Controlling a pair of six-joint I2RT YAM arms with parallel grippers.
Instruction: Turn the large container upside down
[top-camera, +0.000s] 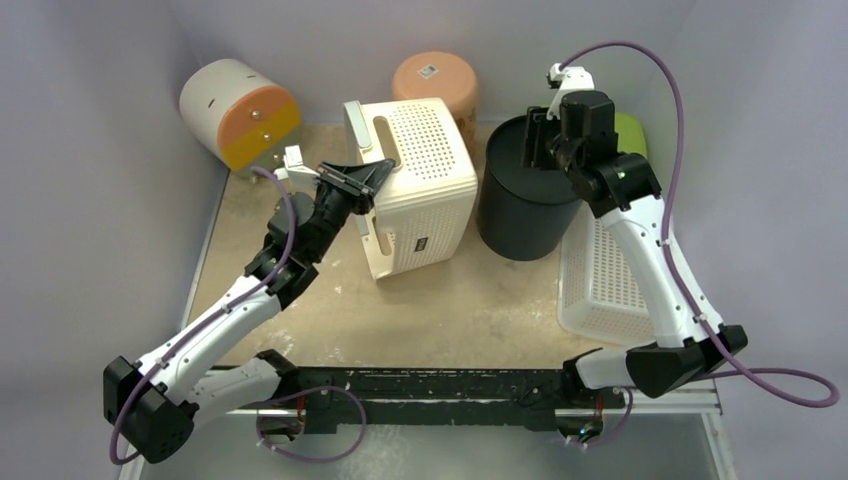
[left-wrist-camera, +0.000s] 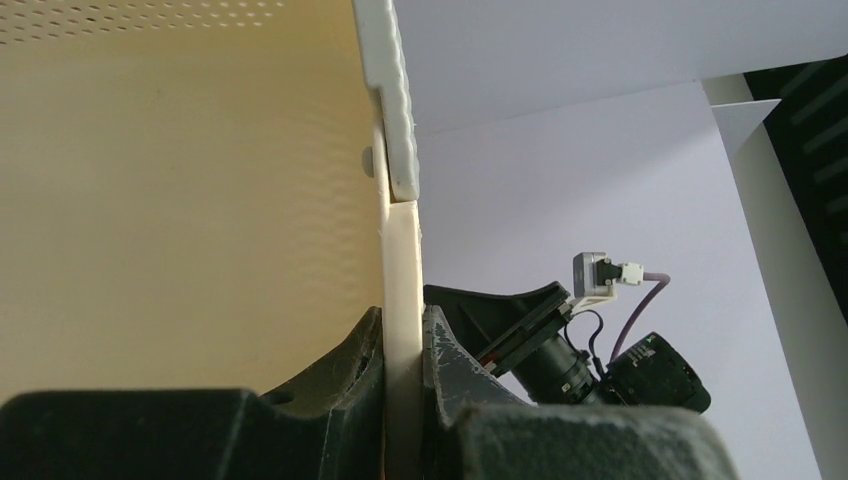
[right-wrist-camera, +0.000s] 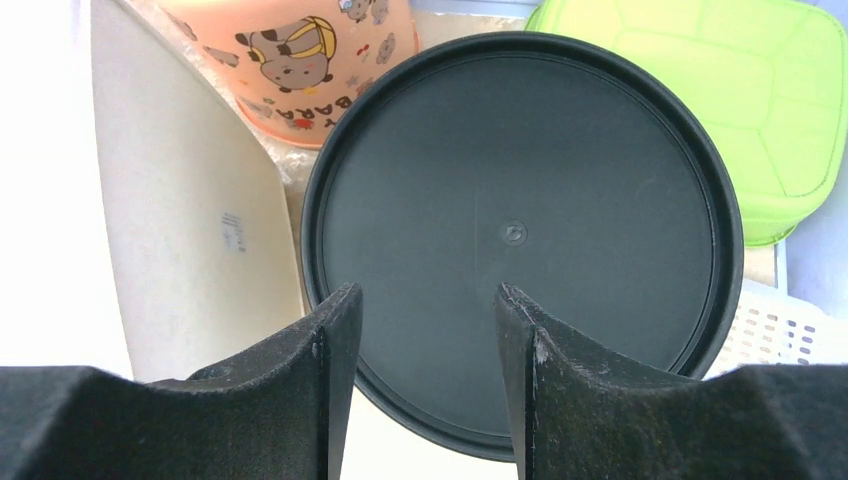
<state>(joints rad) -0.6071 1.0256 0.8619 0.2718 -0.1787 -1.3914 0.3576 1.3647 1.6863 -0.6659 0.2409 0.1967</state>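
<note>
I should next pull the container's side left in the top view with my left gripper, toward the tabletop by the drum, and then let go, because the black bin crowds the container.
The large container is a cream perforated box with a white handle, lying tilted at the table's middle back. My left gripper is shut on its left wall. In the left wrist view that thin cream wall stands clamped between the two dark fingers of the left gripper, with the container's inside filling the left. My right gripper hovers open over a black round bin beside the container. The right wrist view shows the right gripper empty, above the bin's flat black disc.
A white lattice basket lies right of the black bin, under the right arm. A green lid is behind it. A peach cup and a white drum with an orange face stand at the back. Grey walls close in.
</note>
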